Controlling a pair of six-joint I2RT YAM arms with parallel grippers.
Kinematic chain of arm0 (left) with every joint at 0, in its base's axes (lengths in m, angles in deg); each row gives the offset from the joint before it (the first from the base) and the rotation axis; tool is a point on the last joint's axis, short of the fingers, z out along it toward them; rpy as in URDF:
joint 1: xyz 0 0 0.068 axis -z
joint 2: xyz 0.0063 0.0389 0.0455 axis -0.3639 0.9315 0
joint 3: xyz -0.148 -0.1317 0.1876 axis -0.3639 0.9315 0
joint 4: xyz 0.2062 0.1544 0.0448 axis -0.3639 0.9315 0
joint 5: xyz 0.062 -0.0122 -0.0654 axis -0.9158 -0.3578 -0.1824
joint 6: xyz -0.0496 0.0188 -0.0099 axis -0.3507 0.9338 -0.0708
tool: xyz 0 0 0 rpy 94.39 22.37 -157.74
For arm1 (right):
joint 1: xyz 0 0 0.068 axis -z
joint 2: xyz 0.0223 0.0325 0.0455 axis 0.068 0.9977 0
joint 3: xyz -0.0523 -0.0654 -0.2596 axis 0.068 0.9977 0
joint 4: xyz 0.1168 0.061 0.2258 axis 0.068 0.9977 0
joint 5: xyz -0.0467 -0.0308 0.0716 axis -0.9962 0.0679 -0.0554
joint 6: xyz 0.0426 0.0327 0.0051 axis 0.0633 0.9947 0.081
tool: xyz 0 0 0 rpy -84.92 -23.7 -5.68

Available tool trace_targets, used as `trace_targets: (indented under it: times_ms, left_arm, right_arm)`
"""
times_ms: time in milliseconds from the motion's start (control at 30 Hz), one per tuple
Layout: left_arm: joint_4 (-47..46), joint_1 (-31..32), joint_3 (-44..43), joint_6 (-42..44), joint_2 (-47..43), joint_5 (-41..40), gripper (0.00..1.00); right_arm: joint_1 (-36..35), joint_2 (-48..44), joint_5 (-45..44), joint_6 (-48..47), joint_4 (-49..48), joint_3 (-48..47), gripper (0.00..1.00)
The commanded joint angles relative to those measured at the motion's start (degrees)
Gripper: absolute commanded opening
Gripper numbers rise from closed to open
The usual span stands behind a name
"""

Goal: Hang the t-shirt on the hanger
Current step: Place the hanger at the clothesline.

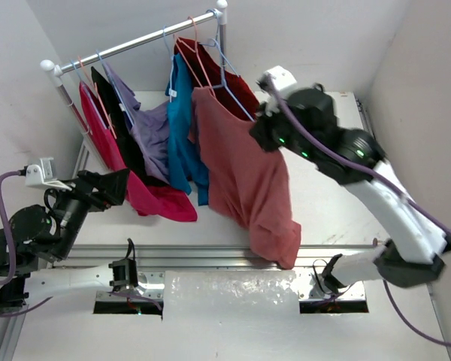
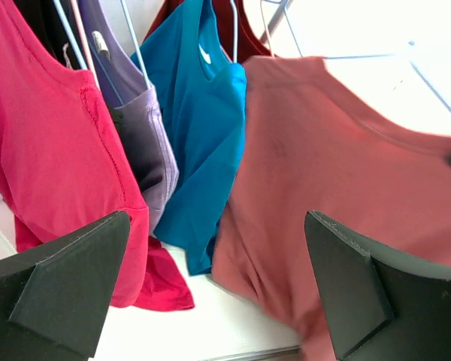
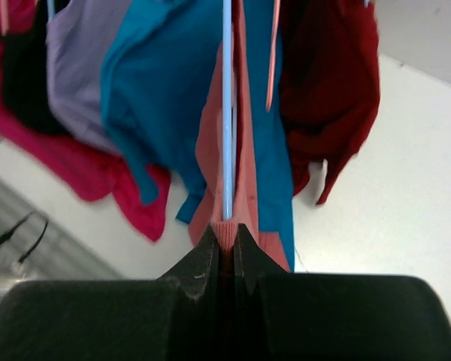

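Observation:
The hanger's hook hangs free, so next my right gripper needs to carry the hanger outward to the bar between the teal and maroon shirts and let it go.
The salmon t-shirt (image 1: 248,173) hangs in front of the rack, draped over the thin pale blue hanger (image 1: 231,89), with its hem reaching the table's near edge. My right gripper (image 1: 260,132) is at the shirt's right shoulder. In the right wrist view the gripper (image 3: 225,233) is shut on the shirt's ribbed edge (image 3: 244,173), and the hanger wire (image 3: 226,113) runs straight up from the jaws. My left gripper (image 1: 116,186) is open and empty, low at the left. In its view (image 2: 216,226) the t-shirt (image 2: 346,188) fills the right side, apart from the fingers.
A metal clothes rack (image 1: 135,41) holds a magenta shirt (image 1: 135,188), a black one, a lavender one (image 1: 152,135), a teal one (image 1: 182,128) and a maroon shirt (image 1: 229,79) on a pink-red hanger. An aluminium rail (image 1: 195,252) runs along the near edge.

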Motion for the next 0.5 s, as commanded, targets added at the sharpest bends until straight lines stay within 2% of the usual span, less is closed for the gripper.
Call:
trace_targets:
  times_ms: [0,100,133,200,233,333,467]
  left_arm:
    - [-1.97,-0.39,0.63,-1.13,0.36,-0.55,1.0]
    - [-0.91,-0.83,0.71,-2.1,0.88,-1.26,1.0]
    - [-0.82,-1.26,0.71,-2.27,0.97,-1.26,1.0]
    - [-0.55,-2.14,1.15,-2.36,1.06,-1.43,1.0]
    - [-0.55,-2.58,1.33,-2.36,0.98,-1.52,1.0]
    - [-0.64,-3.29,1.5,-2.45,0.1,-1.26,1.0]
    - [-1.95,-3.29,2.56,-1.49,-1.83,-0.64,1.0]
  right_arm:
    - [0.27,6.73,-6.42,-2.1,-12.98,-11.71,0.0]
    - [0.45,17.45,-9.67,-4.38,-13.16,-21.48,0.0]
    - [0.45,22.79,-9.77,-4.73,-13.16,-28.04,0.0]
    - [0.45,26.87,-5.49,-3.69,-13.68,-33.53,0.0]
    - [0.45,28.02,-4.51,-2.9,-14.64,-32.95,0.0]
    - [0.45,27.5,-3.79,-1.4,-26.29,-23.65,0.0]
    - [0.36,29.34,0.76,-0.61,-30.64,-22.04,0.0]
